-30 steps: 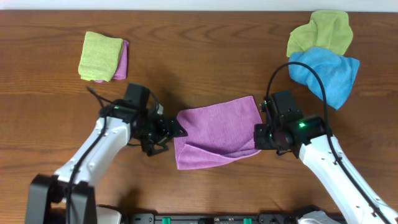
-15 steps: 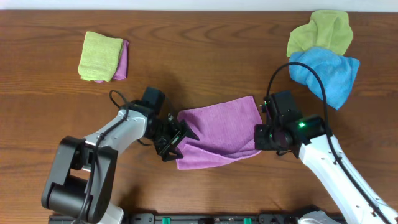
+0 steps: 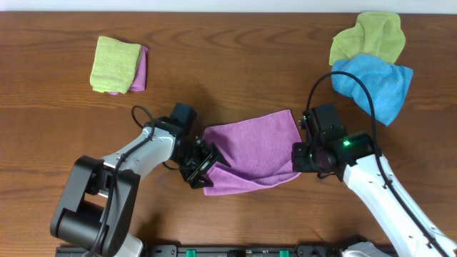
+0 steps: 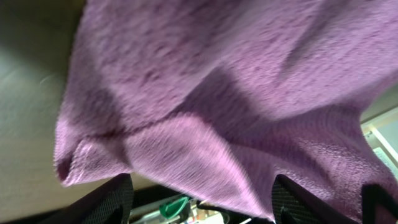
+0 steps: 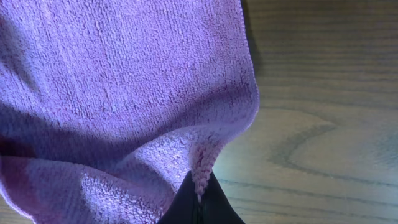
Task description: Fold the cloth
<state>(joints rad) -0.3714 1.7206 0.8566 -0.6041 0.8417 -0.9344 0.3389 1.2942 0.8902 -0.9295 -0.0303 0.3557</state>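
The far half of the purple cloth lies uncovered, so my right gripper needs to carry the pinched fold outward next, onto the purple cloth's far corner nearest the blue cloth, and release it.
The purple cloth [image 3: 253,146] lies rumpled at the table's middle, partly doubled over. My left gripper [image 3: 205,163] is at the cloth's left edge. In the left wrist view its fingers [image 4: 202,186] stand wide apart and the cloth [image 4: 224,81] drapes between and above them, so it is open. My right gripper [image 3: 303,158] is at the cloth's right edge. In the right wrist view it [image 5: 200,194] is shut on a pinched fold of the cloth [image 5: 124,74], with bare wood to the right.
A folded green cloth on a pink one [image 3: 118,64] lies at the back left. A crumpled green cloth [image 3: 368,36] and a blue cloth [image 3: 375,82] lie at the back right. The wooden table [image 3: 235,71] shows between them.
My left gripper has moved right from beside the cloth onto its left edge, and the arm has turned. The right gripper and its hold are unchanged.
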